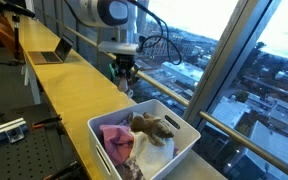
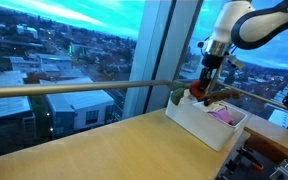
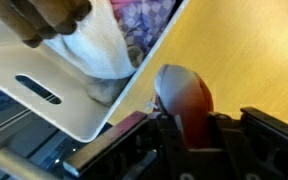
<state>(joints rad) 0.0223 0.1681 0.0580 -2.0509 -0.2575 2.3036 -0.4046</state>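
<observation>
The reddish-brown object hangs outside the basket's side, so my gripper should move up past the basket's rim next, then over the basket's far end beside the plush toy to let go.
My gripper is shut on a smooth reddish-brown rounded object, which stands out between the two fingers. It hangs well above the yellow tabletop, close beside the corner of a white basket. In both exterior views the gripper points down at the basket's far end, by the window. The basket holds a brown plush toy, a pink cloth and a white cloth.
The yellow table runs along a tall window with a metal rail in front of the glass. A laptop sits at the table's far end. Dark stands and equipment are beside the table.
</observation>
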